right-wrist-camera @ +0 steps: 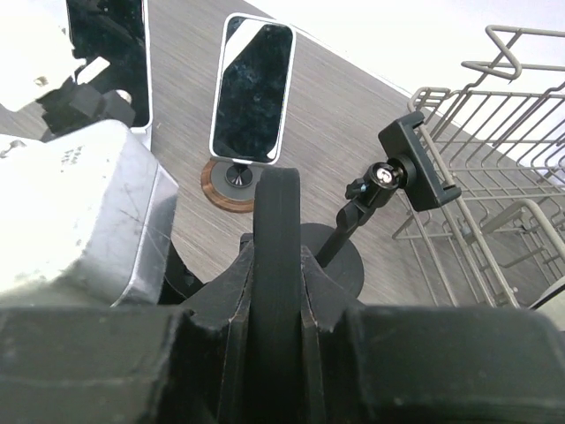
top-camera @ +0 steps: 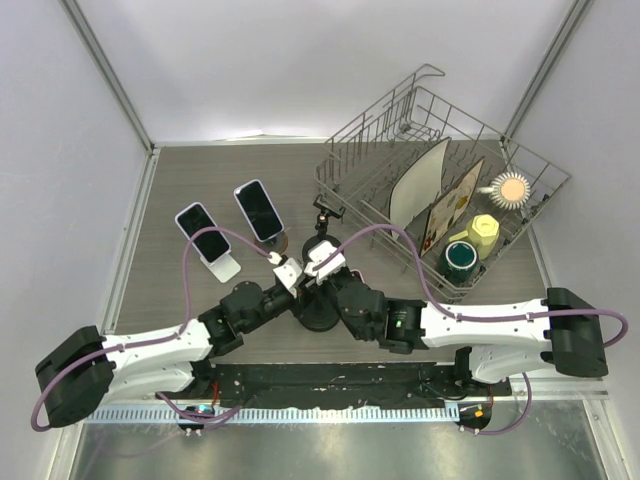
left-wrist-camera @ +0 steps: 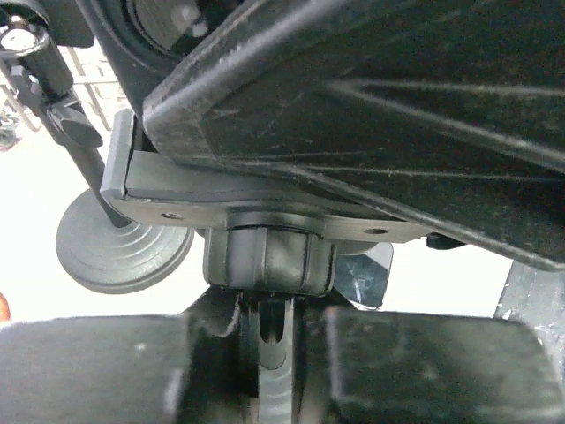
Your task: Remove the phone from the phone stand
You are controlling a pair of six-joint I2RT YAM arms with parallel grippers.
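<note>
Next, the right gripper moves across, lowers and releases the phone, since bare tabletop (top-camera: 397, 284) beside the dish rack lies below and to its right in the top view.
A dark phone (right-wrist-camera: 276, 199) shows edge-on as a thin black slab, and my right gripper (right-wrist-camera: 278, 265) is shut on it. Under it, the phone stand's grey back plate (left-wrist-camera: 221, 199) and ribbed joint nut (left-wrist-camera: 265, 261) fill the left wrist view. My left gripper (left-wrist-camera: 274, 331) is shut on the stand's thin stem just below that nut. From above, both grippers meet mid-table, the left gripper (top-camera: 290, 272) beside the right gripper (top-camera: 322, 262), over the stand's round black base (top-camera: 318, 316). The phone itself is hidden there.
Two other phones stand on holders behind: one on a wooden-rimmed round base (top-camera: 260, 210), one on a white stand (top-camera: 203, 232). An empty black clamp stand (top-camera: 325, 212) rises just past the grippers. A wire dish rack (top-camera: 440, 190) with boards and cups is at right.
</note>
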